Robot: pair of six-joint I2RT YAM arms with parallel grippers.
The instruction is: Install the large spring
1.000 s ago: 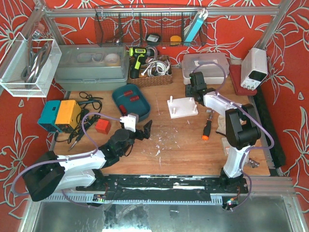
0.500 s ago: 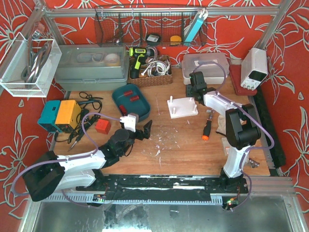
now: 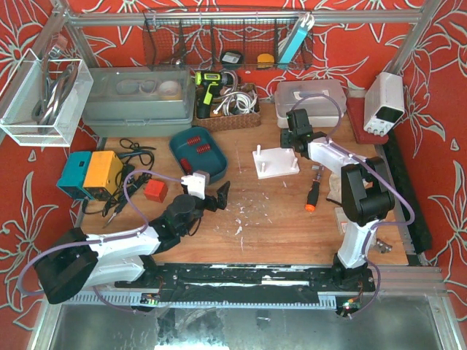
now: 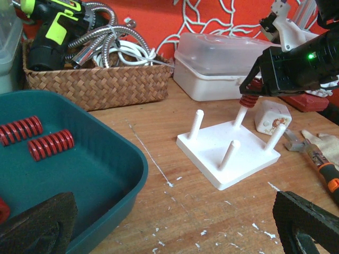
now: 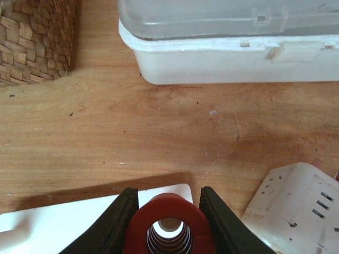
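My right gripper will next bring the spring straight down onto the far peg beside the white adapter and let it go, because the peg's tip shows through the spring's hole.
My right gripper is shut on a large red spring and holds it upright over the far right peg of the white peg base. In the right wrist view the peg tip shows through the spring's bore. In the left wrist view the spring sits around the peg's top. My left gripper is open and empty near the table's middle, beside the teal tray. The tray holds more red springs.
A white plastic box and a wicker basket stand behind the base. A white adapter lies right of the base. An orange-handled screwdriver lies near the right arm. A red cube sits at left.
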